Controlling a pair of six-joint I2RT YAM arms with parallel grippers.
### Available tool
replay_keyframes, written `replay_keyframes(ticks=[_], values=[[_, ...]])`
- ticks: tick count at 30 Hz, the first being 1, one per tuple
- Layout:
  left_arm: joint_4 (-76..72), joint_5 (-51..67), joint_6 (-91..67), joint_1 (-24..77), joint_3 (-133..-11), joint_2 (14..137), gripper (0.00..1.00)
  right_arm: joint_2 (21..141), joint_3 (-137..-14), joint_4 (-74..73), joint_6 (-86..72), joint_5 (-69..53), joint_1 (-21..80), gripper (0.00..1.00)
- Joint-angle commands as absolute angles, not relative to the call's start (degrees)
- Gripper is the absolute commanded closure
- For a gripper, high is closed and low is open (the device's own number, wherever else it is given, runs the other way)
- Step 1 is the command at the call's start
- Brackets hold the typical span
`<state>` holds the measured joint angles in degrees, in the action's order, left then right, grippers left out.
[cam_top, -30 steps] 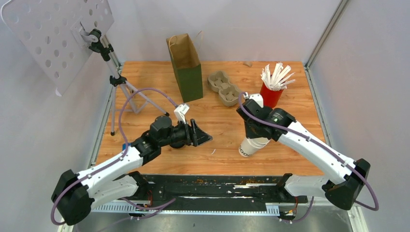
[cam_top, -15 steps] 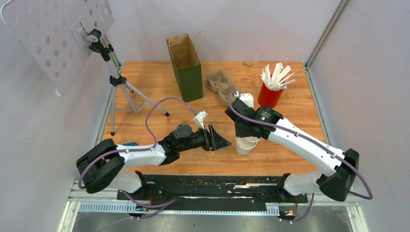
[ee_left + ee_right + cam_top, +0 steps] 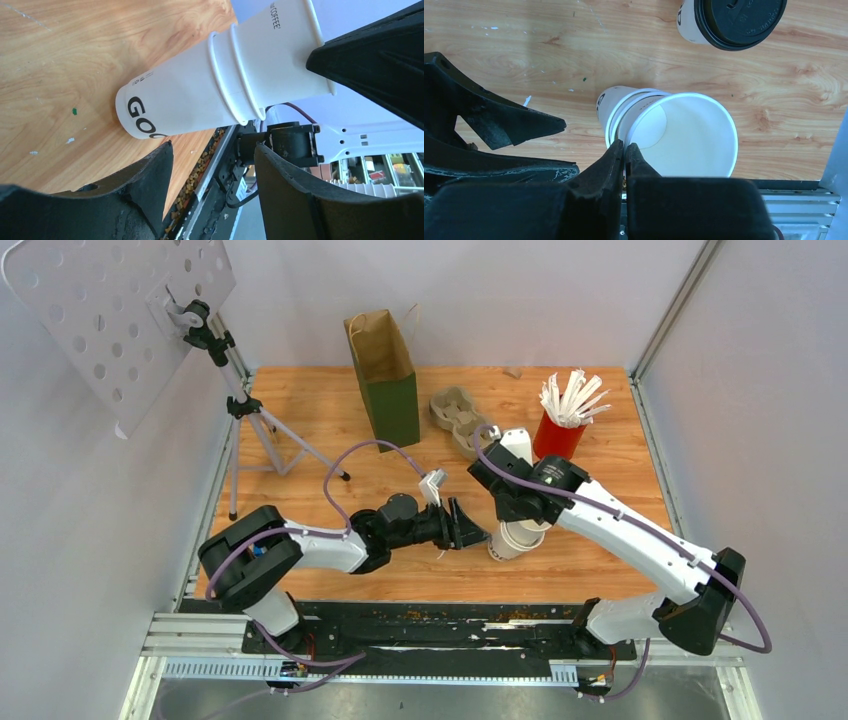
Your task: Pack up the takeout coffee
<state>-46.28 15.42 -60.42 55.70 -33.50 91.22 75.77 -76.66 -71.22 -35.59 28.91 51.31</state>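
My right gripper lifts the top cup off the stack and brings it down onto the tabletop to the left in the top view next, since the cups sit nested.
A stack of nested white paper cups (image 3: 513, 540) with dark print and no lid stands tilted on the wooden table near its front edge. My right gripper (image 3: 625, 146) is shut on the rim of the top cup (image 3: 684, 132), one finger inside and one outside. My left gripper (image 3: 212, 150) is open, and its jaws are just short of the stack's base (image 3: 150, 112), to its left, without touching it. One takeout coffee cup (image 3: 729, 20) with a black lid stands just beyond the stack in the right wrist view. In the top view my right arm hides it. The second lidded cup is out of view.
A brown and green paper bag (image 3: 385, 375) stands open at the back. A grey pulp carrier (image 3: 458, 418) lies to its right. A red cup of white stirrers (image 3: 560, 430) stands at the back right. A tripod (image 3: 245, 415) with a perforated board stands at the left.
My left arm has reached right along the table until its open gripper is at the stack's base. My right arm has carried the stack slightly left.
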Motion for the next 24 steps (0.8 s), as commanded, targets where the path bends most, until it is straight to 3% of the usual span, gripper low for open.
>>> replay_keyframes(ticks=[1, 7, 14, 20, 24], values=[[-45.3, 12.1, -55.4, 56.0, -33.2, 84.3, 0.32, 72.8, -82.3, -72.3, -33.4, 28.3, 51.6, 1.00], [-20.5, -2.1, -47.3, 55.2, -34.3, 66.9, 0.25, 72.3, -88.7, -71.5, -29.9, 24.7, 51.7, 1.00], [12.5, -21.3, -38.0, 52.8, -43.7, 43.0, 0.13, 75.9, -95.3, -68.4, -26.7, 22.2, 52.8, 1.00], [28.2, -28.1, -30.4, 52.7, -55.3, 35.0, 0.09, 80.6, -90.9, -53.0, -17.2, 11.1, 55.4, 1.00], [33.9, -31.4, -28.9, 52.8, -58.2, 31.5, 0.08, 85.4, -87.5, -47.0, -13.8, 12.0, 56.7, 1.00]])
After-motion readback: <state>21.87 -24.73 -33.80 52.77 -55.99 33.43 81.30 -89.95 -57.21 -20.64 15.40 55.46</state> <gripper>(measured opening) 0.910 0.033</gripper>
